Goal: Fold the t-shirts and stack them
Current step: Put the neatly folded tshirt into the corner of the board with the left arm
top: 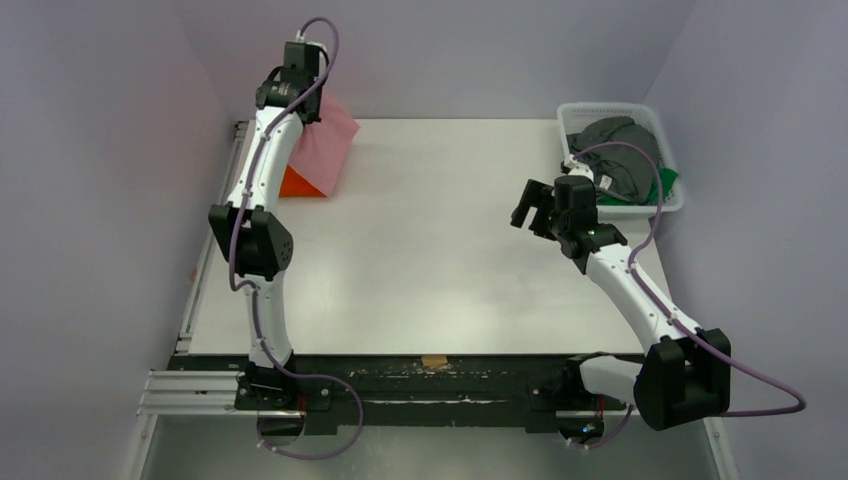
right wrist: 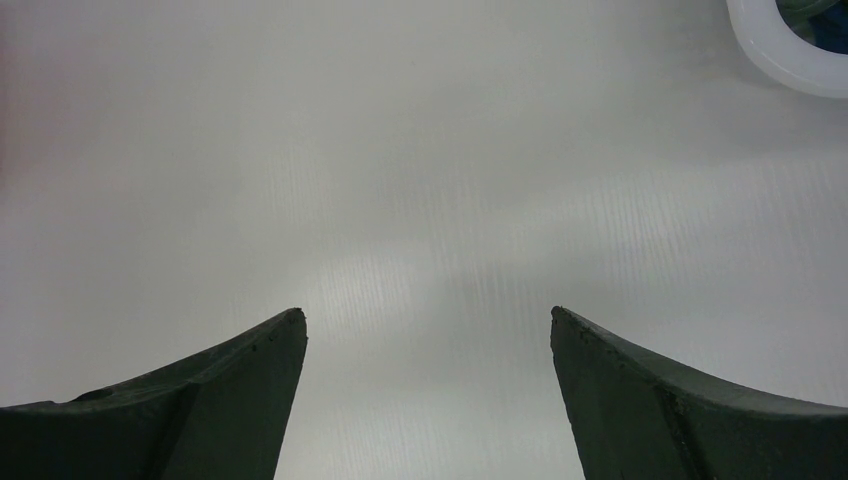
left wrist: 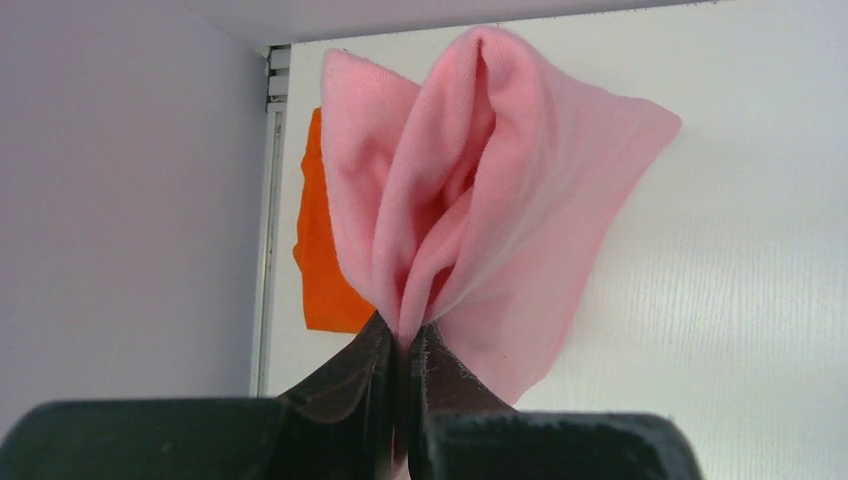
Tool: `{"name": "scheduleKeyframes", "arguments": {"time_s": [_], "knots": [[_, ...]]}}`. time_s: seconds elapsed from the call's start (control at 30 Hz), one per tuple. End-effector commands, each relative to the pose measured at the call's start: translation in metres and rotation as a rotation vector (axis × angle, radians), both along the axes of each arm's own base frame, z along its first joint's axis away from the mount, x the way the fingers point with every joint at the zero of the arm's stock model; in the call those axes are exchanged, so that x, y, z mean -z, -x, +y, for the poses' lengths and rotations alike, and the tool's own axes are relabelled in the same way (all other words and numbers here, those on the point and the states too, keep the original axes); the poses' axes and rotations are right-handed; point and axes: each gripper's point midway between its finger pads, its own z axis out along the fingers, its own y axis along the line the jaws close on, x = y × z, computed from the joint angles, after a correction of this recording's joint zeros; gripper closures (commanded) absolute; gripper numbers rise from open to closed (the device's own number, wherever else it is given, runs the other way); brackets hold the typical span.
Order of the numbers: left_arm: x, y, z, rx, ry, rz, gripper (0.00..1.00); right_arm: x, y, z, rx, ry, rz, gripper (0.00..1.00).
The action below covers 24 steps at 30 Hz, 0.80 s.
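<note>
The light pink t-shirt's edge should go over the orange t-shirt point(top: 298, 183), so next my left gripper will lower toward the metal bar and then let go of the edge there.
My left gripper point(left wrist: 410, 335) is shut on a bunched edge of the light pink t-shirt point(left wrist: 480, 200) and holds it lifted at the table's far left corner point(top: 325, 145). The bright orange t-shirt point(top: 298, 183) lies flat on the table under it, partly covered, and shows in the left wrist view point(left wrist: 322, 260). Dark grey t-shirts point(top: 615, 150) and a green one point(top: 665, 182) lie in the white basket point(top: 672, 205) at the far right. My right gripper point(top: 532, 208) is open and empty over bare table point(right wrist: 427, 315), left of the basket.
A metal rail point(top: 205, 270) runs along the table's left edge beside the purple wall. The basket's white rim point(right wrist: 790, 60) shows in the corner of the right wrist view. A small tan tape patch point(top: 434, 361) sits at the near edge.
</note>
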Motion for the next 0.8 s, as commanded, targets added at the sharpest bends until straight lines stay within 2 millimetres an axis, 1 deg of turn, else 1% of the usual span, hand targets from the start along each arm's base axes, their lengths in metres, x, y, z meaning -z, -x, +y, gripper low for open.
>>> {"name": "scheduleKeyframes", "arguments": {"time_s": [0.0, 0.1, 0.33, 0.43, 0.47, 0.5, 0.6, 0.63, 0.67, 0.7, 0.73, 0.77], "knots": [[-0.052, 0.001, 0.016, 0.004, -0.002, -0.112, 1.0, -0.008, -0.008, -0.004, 0.019, 0.017, -0.036, 0.1], [-0.039, -0.004, 0.027, -0.009, 0.013, -0.09, 1.0, -0.006, -0.009, -0.004, 0.018, 0.016, -0.031, 0.1], [0.021, -0.026, 0.063, -0.083, 0.075, -0.02, 1.0, 0.002, -0.013, -0.003, 0.017, 0.022, -0.002, 0.1], [0.048, -0.034, 0.091, -0.139, 0.126, -0.003, 1.0, 0.005, -0.015, -0.002, 0.017, 0.025, 0.013, 0.1], [0.057, -0.036, 0.097, -0.159, 0.151, -0.001, 0.99, 0.006, -0.016, -0.002, 0.017, 0.026, 0.017, 0.1], [0.065, -0.039, 0.108, -0.187, 0.163, -0.005, 0.95, 0.008, -0.017, -0.002, 0.017, 0.027, 0.024, 0.09], [0.081, -0.045, 0.131, -0.243, 0.164, -0.011, 0.93, 0.011, -0.018, -0.002, 0.019, 0.031, 0.035, 0.1], [0.083, -0.045, 0.14, -0.27, 0.159, -0.014, 0.87, 0.013, -0.019, -0.002, 0.021, 0.035, 0.04, 0.1], [0.086, -0.046, 0.147, -0.296, 0.159, -0.021, 0.73, 0.013, -0.019, -0.003, 0.023, 0.036, 0.042, 0.1], [0.086, -0.045, 0.153, -0.315, 0.163, -0.026, 0.64, 0.013, -0.019, -0.003, 0.024, 0.037, 0.044, 0.1], [0.082, -0.043, 0.155, -0.329, 0.169, -0.033, 0.62, 0.013, -0.019, -0.003, 0.026, 0.037, 0.043, 0.1], [0.077, -0.04, 0.158, -0.346, 0.173, -0.04, 0.58, 0.013, -0.019, -0.003, 0.027, 0.038, 0.044, 0.09]]}}
